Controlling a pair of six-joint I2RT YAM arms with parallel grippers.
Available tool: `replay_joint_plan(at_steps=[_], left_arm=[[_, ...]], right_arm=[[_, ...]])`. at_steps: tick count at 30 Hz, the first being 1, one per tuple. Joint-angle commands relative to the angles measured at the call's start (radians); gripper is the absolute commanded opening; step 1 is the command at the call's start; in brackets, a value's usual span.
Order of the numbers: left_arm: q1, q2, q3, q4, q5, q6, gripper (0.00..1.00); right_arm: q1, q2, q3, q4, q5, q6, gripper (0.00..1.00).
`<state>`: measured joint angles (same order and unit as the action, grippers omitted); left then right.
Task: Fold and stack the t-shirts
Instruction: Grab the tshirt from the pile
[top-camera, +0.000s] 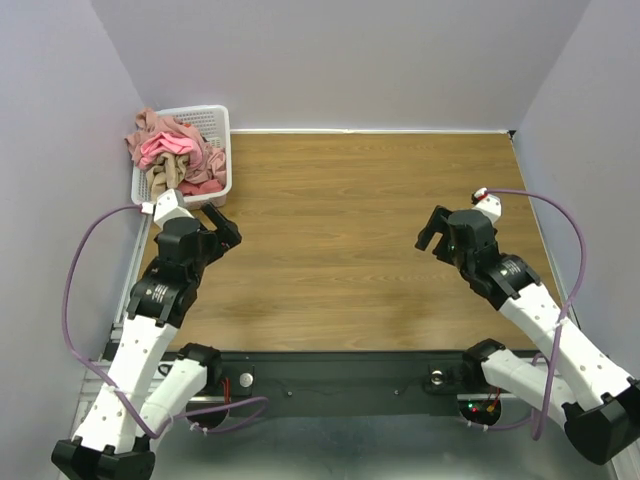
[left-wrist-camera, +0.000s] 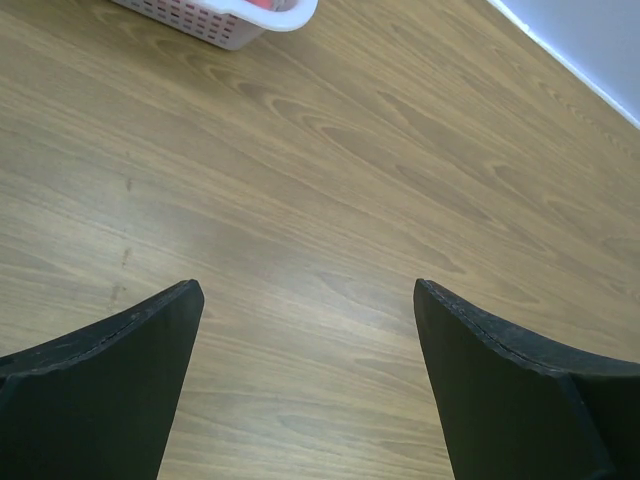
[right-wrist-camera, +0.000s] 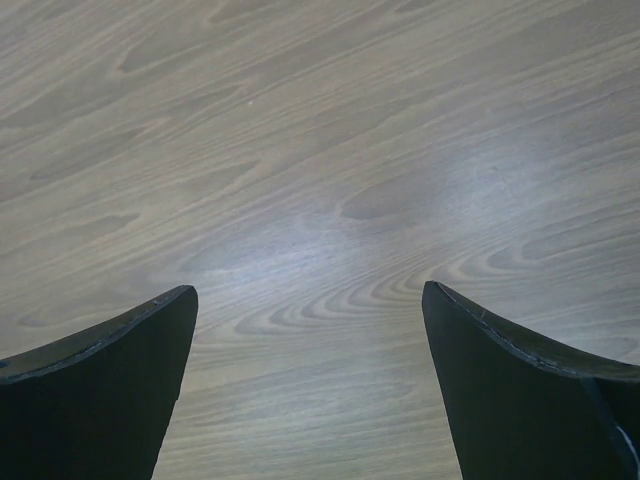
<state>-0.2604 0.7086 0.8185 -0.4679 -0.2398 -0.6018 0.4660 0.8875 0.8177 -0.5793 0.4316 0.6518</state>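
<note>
My left gripper reaches outward over the basket's rim next, lowers onto the bright pink cloth (top-camera: 182, 146) and closes, since the cloth lies on top of the heap.
The t-shirts (top-camera: 175, 153) lie crumpled in a heap of pink, rose and tan cloth inside the white lattice basket (top-camera: 223, 150) at the far left of the table. Just in front of the basket hovers my left gripper (top-camera: 222, 226), open, with only bare wood between its fingers (left-wrist-camera: 130, 370). In the left wrist view my left gripper (left-wrist-camera: 308, 295) looks down at the table, and a corner of the basket (left-wrist-camera: 240, 22) shows at the top. On the right side my right gripper (top-camera: 433, 233) is open too. Nothing but wood shows around my right gripper (right-wrist-camera: 310, 295).
The wooden table (top-camera: 350, 240) is walled by pale panels at the back and both sides. A black rail with the arm bases (top-camera: 340, 380) runs along the near edge. Purple cables (top-camera: 80, 290) loop beside each arm.
</note>
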Motion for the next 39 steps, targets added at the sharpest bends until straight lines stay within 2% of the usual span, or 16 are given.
replay_joint_plan(at_steps=[1, 5, 12, 15, 18, 20, 22, 28, 32, 35, 39], left_arm=[[0.000, -0.043, 0.007, 0.060, 0.013, -0.010, 0.99], [0.001, 0.009, 0.031, 0.077, -0.013, -0.004, 0.99], [0.001, 0.216, 0.166, 0.205, -0.058, 0.048, 0.99], [0.007, 0.415, 0.344, 0.200, -0.157, 0.059, 0.99], [0.015, 0.550, 0.465, 0.161, -0.190, 0.065, 0.99], [0.021, 0.675, 0.594, 0.053, -0.280, 0.019, 0.99], [0.042, 0.754, 0.669, 0.048, -0.364, 0.013, 0.99], [0.177, 0.957, 0.858, -0.009, -0.339, 0.037, 0.99], [0.211, 1.045, 0.910, 0.008, -0.342, 0.066, 0.98], [0.233, 1.114, 0.967, 0.035, -0.303, 0.089, 0.95], [0.239, 1.236, 1.102, 0.023, -0.300, 0.099, 0.87]], right_arm=[[-0.001, -0.033, 0.018, 0.013, 0.081, -0.001, 1.00], [-0.001, -0.048, 0.012, 0.015, 0.084, 0.011, 1.00], [-0.001, -0.021, 0.023, 0.015, 0.107, -0.008, 1.00], [-0.001, 0.014, 0.034, 0.015, 0.095, -0.012, 1.00], [-0.001, 0.045, 0.052, 0.015, 0.098, -0.029, 1.00], [-0.001, 0.070, 0.066, 0.015, 0.093, -0.049, 1.00], [-0.001, 0.079, 0.067, 0.015, 0.076, -0.070, 1.00], [-0.001, 0.091, 0.061, 0.015, 0.081, -0.070, 1.00], [-0.001, 0.097, 0.064, 0.015, 0.088, -0.067, 1.00], [-0.001, 0.110, 0.066, 0.015, 0.088, -0.069, 1.00], [-0.001, 0.119, 0.070, 0.015, 0.095, -0.069, 1.00]])
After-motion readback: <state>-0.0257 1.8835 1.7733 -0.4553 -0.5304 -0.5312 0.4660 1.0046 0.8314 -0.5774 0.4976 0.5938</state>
